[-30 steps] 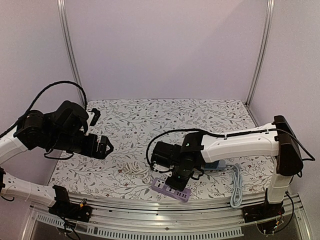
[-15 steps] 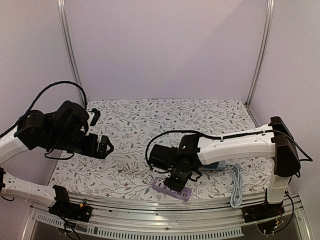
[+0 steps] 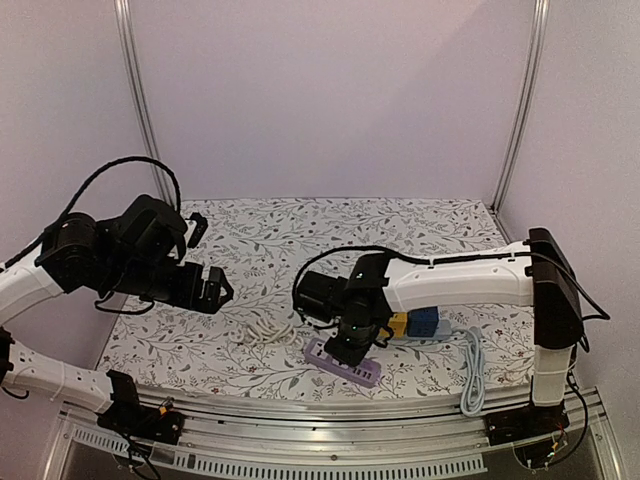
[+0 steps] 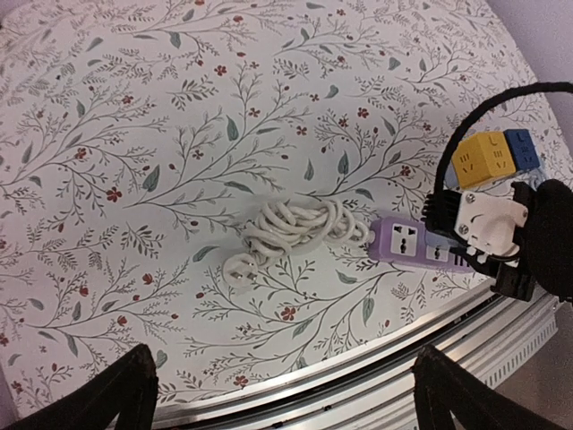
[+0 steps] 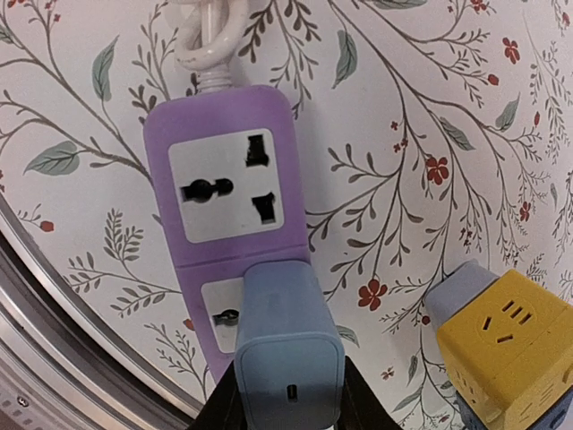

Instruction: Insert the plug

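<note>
My right gripper shifts slightly outward with the power strip next, away from the bar, and opens, since the blue-grey plug adapter already stands on the second socket (image 3: 341, 363) (image 5: 254, 314).
A purple power strip (image 3: 343, 363) lies near the table's front edge; it also shows in the left wrist view (image 4: 414, 245) and the right wrist view (image 5: 224, 215). My right gripper (image 5: 288, 394) is shut on a blue-grey plug adapter (image 5: 285, 345) and holds it over the strip's second socket, the first socket bare. In the top view the right gripper (image 3: 352, 338) sits right on the strip. The strip's coiled white cord (image 4: 300, 226) ends in a white plug (image 4: 239, 269). My left gripper (image 3: 212, 288) is open and empty, held above the table's left side.
A yellow cube adapter (image 3: 415, 323) and a blue one sit just right of the strip; they also show in the right wrist view (image 5: 506, 354). A pale blue cable (image 3: 473, 370) lies at the front right. The metal rail (image 3: 330, 440) runs along the front edge.
My right gripper has shifted left and away from the front edge with the blue-grey adapter, and the strip has turned a little. The left arm has moved slightly right.
</note>
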### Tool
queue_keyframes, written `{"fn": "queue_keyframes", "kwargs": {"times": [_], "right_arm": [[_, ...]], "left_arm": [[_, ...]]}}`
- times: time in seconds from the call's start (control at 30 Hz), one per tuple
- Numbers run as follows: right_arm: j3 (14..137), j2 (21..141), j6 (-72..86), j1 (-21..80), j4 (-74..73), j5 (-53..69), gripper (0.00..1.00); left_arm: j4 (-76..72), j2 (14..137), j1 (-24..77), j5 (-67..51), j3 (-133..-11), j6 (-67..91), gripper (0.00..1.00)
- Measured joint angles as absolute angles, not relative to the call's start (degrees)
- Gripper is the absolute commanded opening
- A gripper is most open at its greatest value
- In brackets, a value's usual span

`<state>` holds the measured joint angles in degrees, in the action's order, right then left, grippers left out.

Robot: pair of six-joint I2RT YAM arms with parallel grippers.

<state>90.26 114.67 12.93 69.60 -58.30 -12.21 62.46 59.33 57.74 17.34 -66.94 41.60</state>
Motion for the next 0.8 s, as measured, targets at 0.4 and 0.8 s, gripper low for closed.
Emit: {"fn": "queue_keyframes", "kwargs": {"times": [0.4,0.8], "right_arm": [[94.98,118.08,12.97,64.14,-58.72,-13.02,0.00],[96.18,118.74,15.66,64.05,-60.27,-13.15,0.20]], "left_arm": [[62.70,60.12,57.74,17.63,-68.75,40.53,1.00],[62.89,61.17,57.74,18.65,-68.90,40.18,1.00]]}}
